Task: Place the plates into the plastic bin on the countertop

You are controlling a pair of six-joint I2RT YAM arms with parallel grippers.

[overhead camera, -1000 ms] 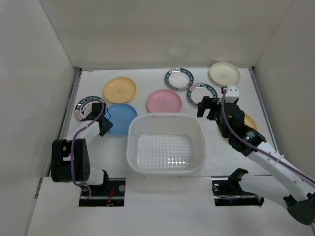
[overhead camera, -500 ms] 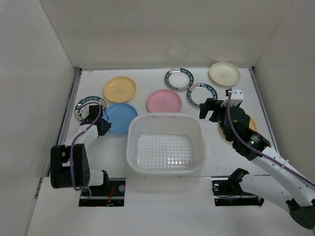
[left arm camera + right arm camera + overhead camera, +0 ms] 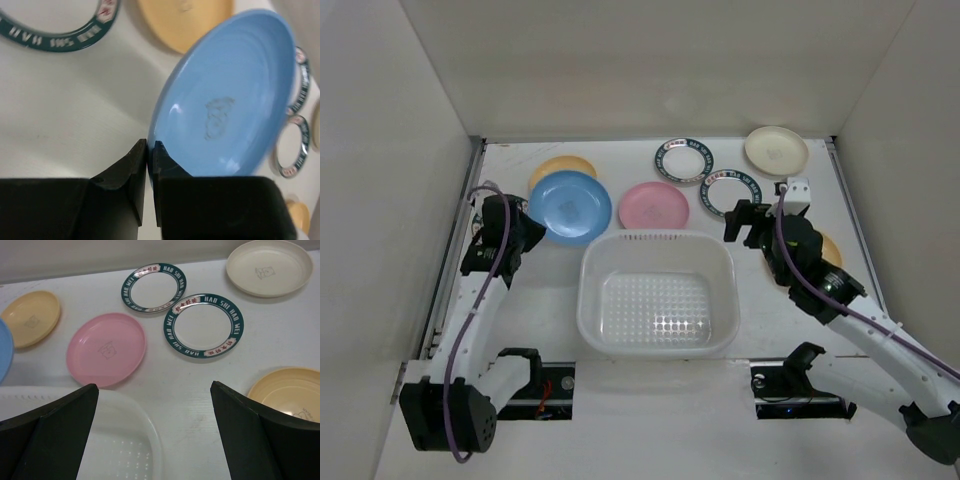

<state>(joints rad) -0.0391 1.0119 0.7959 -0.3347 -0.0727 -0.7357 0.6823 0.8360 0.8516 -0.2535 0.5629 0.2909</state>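
Note:
The bin's empty bottom lies below my left gripper and to its right in the top view, so my left gripper should carry the blue plate [image 3: 570, 207] over it, go down and let go.
My left gripper [image 3: 527, 228] is shut on the rim of the blue plate [image 3: 570, 207] and holds it tilted above the countertop [image 3: 550, 290]; the left wrist view shows the fingers pinching its edge [image 3: 150, 147]. The blue plate [image 3: 225, 100] partly hides a yellow plate [image 3: 556, 166]. The white plastic bin [image 3: 657, 258] holds nothing, front centre. My right gripper [image 3: 745, 220] is open and empty above the bin's right rear corner [image 3: 135, 415]. A pink plate [image 3: 654, 205], two green-rimmed plates [image 3: 684, 160] [image 3: 730, 192] and a cream plate [image 3: 776, 150] lie behind the bin.
A yellow-orange plate [image 3: 830, 247] lies partly under my right arm. Another green-rimmed plate [image 3: 50, 37] lies by the left wall, under my left arm. White walls enclose the countertop on three sides.
My left gripper closed on the blue plate, lifted it off the countertop and carried it back and up, over the yellow plate. My right gripper has barely moved.

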